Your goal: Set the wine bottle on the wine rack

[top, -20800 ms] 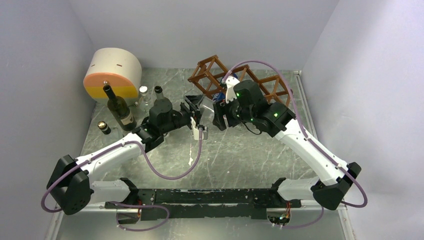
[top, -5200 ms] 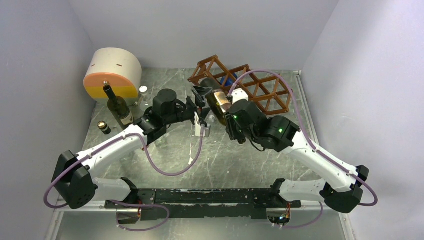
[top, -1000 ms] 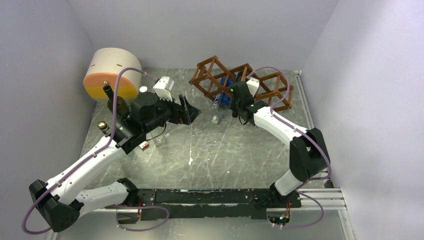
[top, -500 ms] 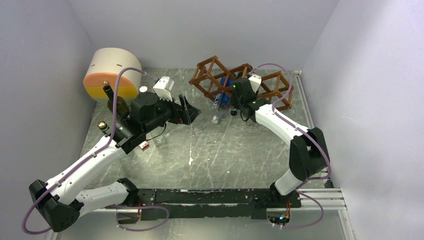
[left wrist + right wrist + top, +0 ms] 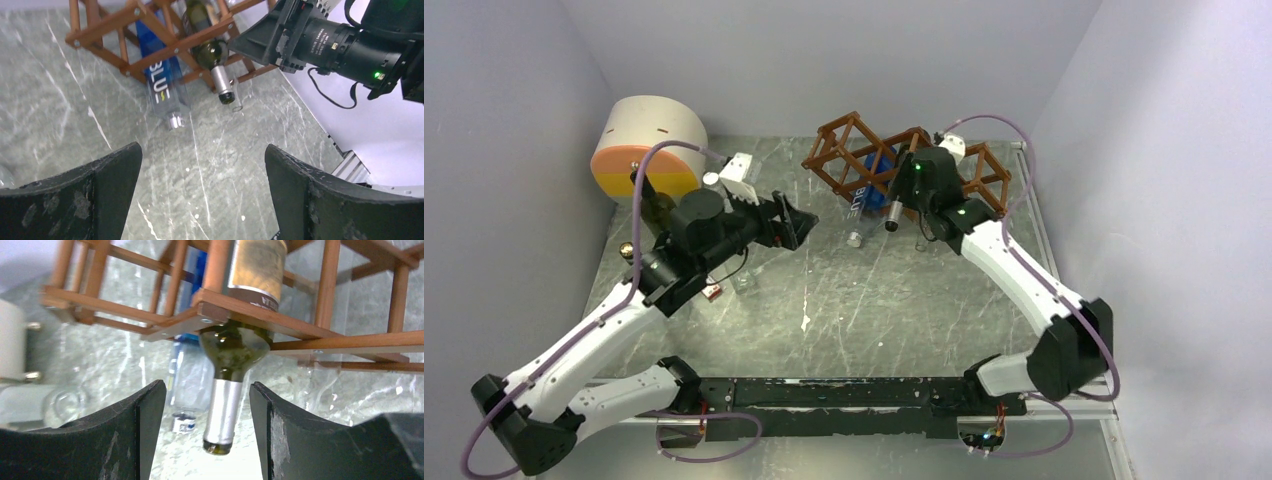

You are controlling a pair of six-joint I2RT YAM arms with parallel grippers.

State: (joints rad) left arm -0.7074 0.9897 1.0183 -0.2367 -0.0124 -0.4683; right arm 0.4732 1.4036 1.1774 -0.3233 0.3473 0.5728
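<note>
Next, my right gripper needs to back off the green bottle's silver-foiled neck (image 5: pixel 892 216) and swing to the left in the top view onto the clear glass (image 5: pixel 742 279), as the green bottle already lies racked.
The wine rack (image 5: pixel 854 150) is a reddish-brown lattice at the back of the table. The green wine bottle (image 5: pixel 235 350) lies in one of its cells, its silver-foiled neck (image 5: pixel 892 216) sticking out toward the front. My right gripper (image 5: pixel 206 384) is open and drawn back clear of that neck. The left wrist view shows the same bottle (image 5: pixel 215 55) in the rack (image 5: pixel 107 27). My left gripper (image 5: pixel 802 222) hovers wide open over the table left of the rack, holding nothing.
A clear bottle with a blue label (image 5: pixel 864 190) lies in the neighbouring cell, cap on the table. A cream and orange cylinder (image 5: pixel 649 145) stands back left, with a dark upright bottle (image 5: pixel 639 185) and a small bottle (image 5: pixel 627 248) behind the left arm. A small glass (image 5: pixel 744 282) sits nearby.
My right gripper has moved up and sideways, with the wine bottle's neck now clear of its fingers; the bottle stays in the rack. The left arm shifted slightly.
</note>
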